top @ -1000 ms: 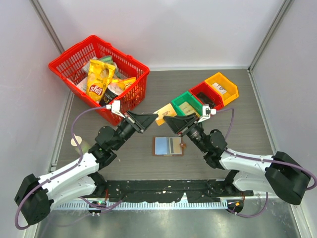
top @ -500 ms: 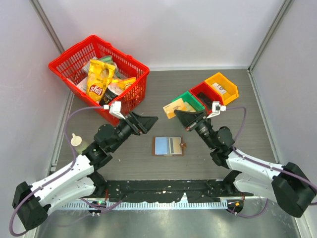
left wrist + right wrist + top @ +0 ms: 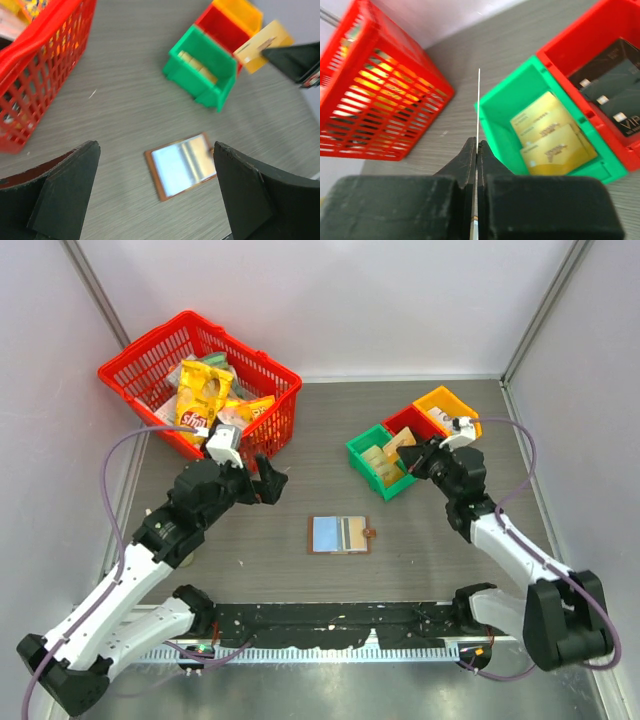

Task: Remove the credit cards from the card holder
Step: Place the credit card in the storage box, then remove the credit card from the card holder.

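My right gripper should move down over the gold cards in the green bin and let go of its tan card, because the gold cards are below it, to its left in the top view.
The card holder (image 3: pixel 340 534) lies open and flat mid-table, brown-edged with pale blue-grey inner faces; it also shows in the left wrist view (image 3: pixel 182 165). My left gripper (image 3: pixel 272 478) hangs open and empty to the holder's upper left, its fingers (image 3: pixel 65 190) wide apart. My right gripper (image 3: pixel 413 453) is shut on one tan credit card (image 3: pixel 397 444) above the green bin (image 3: pixel 356 452). In the right wrist view that card (image 3: pixel 478 107) appears edge-on between the shut fingertips (image 3: pixel 470 155). More gold credit cards (image 3: pixel 552 135) lie in the green bin.
A red bin (image 3: pixel 410 422) holding dark cards (image 3: pixel 615 90) and a yellow bin (image 3: pixel 447 403) adjoin the green bin at the back right. A red basket (image 3: pixel 130 365) of snack bags stands at the back left. The walls close in on three sides.
The card has gone from my left gripper to my right. The left gripper opened and drew back left; the right arm carried the card right, over the green bin.
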